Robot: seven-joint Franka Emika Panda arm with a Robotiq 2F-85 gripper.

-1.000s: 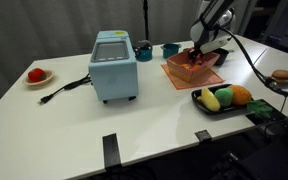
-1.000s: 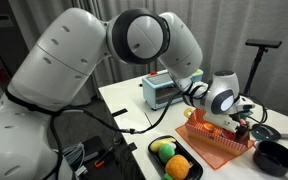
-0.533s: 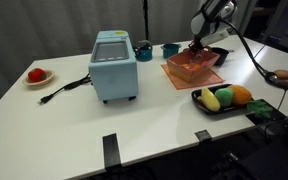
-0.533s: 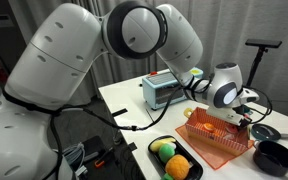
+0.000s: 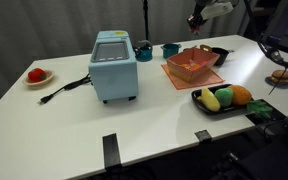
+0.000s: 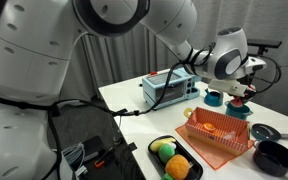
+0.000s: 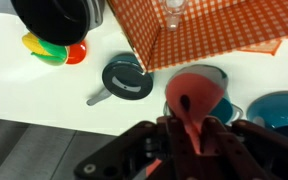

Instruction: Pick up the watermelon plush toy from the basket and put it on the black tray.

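My gripper needs to turn and bring the wedge back toward my base, past the basket (image 5: pixel 192 66), and then down over the black tray, because the tray is nearer and lower.
My gripper (image 7: pixel 189 135) is shut on the watermelon plush toy (image 7: pixel 191 100), a red wedge hanging between the fingers. In both exterior views the gripper (image 5: pixel 196 18) (image 6: pixel 241 93) is raised well above the table, behind the orange-salmon basket (image 5: pixel 192 66) (image 6: pixel 220 137). The wrist view shows the basket's checked wall (image 7: pixel 209 30) at the top. The black tray (image 5: pixel 200 97) (image 6: pixel 156 147) lies at the table's near edge and holds yellow, green and orange toys.
A light-blue appliance (image 5: pixel 114 65) (image 6: pixel 167 90) stands mid-table, with a cable. A red fruit on a small plate (image 5: pixel 36 75) is far off to the side. Teal cups (image 5: pixel 169 48) (image 7: pixel 280 108), a black bowl (image 5: pixel 219 53) (image 6: pixel 274 155) and a small black pan (image 7: pixel 127 80) sit near the basket.
My gripper has risen out of the basket with the watermelon plush toy and now hangs high above and behind it.
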